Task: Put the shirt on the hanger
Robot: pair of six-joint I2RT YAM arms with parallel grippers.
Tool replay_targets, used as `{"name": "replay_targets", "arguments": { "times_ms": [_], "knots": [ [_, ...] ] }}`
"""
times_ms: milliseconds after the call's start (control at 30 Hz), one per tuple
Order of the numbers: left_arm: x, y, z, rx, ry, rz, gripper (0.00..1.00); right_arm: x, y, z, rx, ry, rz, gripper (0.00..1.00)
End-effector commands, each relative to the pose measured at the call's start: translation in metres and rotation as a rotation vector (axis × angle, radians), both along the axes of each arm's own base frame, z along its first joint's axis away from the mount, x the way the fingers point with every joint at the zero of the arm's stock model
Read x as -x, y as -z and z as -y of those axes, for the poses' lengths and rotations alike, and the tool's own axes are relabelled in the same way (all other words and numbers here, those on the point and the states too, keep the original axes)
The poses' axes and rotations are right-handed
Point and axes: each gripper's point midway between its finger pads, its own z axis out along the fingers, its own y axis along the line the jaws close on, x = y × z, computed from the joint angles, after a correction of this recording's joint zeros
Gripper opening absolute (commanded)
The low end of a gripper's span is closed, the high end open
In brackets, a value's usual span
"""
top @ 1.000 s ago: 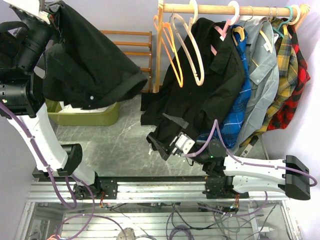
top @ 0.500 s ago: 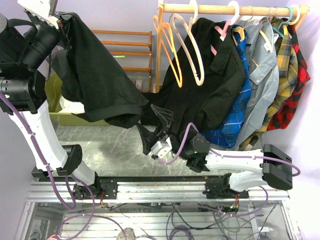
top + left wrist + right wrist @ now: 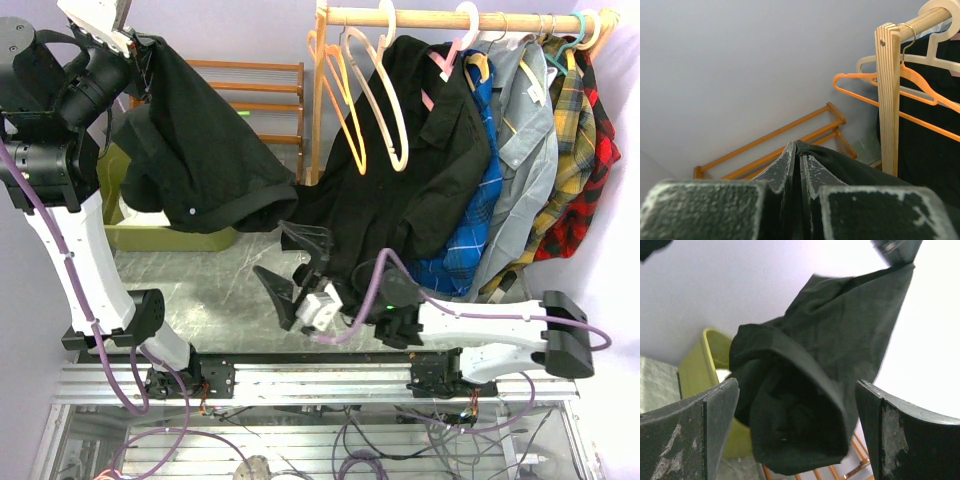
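Observation:
The shirt's rolled end (image 3: 279, 204) (image 3: 815, 415) is outward of my right gripper, beyond its open fingers, so my right gripper needs to move outward onto that end next and close.
The black shirt (image 3: 210, 160) hangs bunched from my left gripper (image 3: 140, 45), which is raised high at the top left and shut on its fabric (image 3: 850, 170); the left wrist view shows cloth pinched between the fingers (image 3: 800, 160). The cream-peach hanger (image 3: 385, 100) hangs on the wooden rail, empty, next to an orange hanger (image 3: 340, 100). It also shows in the left wrist view (image 3: 935, 57). My right gripper (image 3: 290, 262) is wide open just below and right of the shirt's lower folded end. In the right wrist view the shirt's rolled end (image 3: 805, 400) lies beyond the open fingers (image 3: 690, 430), not touching them.
The rail (image 3: 450, 18) carries another black shirt on a pink hanger (image 3: 420, 170), a blue plaid shirt (image 3: 480, 200), and grey, yellow and red shirts. A wooden post (image 3: 320, 110) holds the rail's left end. A green bin (image 3: 170, 235) and a wooden rack (image 3: 260, 100) stand behind.
My right gripper has moved left, towards the dangling shirt's lower end. My left arm has swung the shirt slightly rightwards.

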Motion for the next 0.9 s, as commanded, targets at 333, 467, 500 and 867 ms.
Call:
{"name": "replay_targets", "arguments": {
  "times_ms": [333, 467, 500, 867],
  "knots": [
    [0.022, -0.018, 0.008, -0.01, 0.04, 0.068, 0.14, -0.053, -0.005, -0.023, -0.138, 0.319, 0.14, 0.97],
    [0.025, -0.018, 0.007, -0.018, 0.03, 0.07, 0.15, -0.037, -0.003, -0.016, -0.116, 0.234, 0.142, 0.96],
    [0.025, -0.017, 0.006, -0.019, 0.027, 0.068, 0.15, -0.031, -0.001, -0.013, -0.115, 0.208, 0.138, 0.95],
    [0.027, -0.017, 0.01, -0.001, 0.051, 0.059, 0.14, -0.044, -0.01, -0.008, -0.095, 0.267, 0.173, 0.94]
  ]
}}
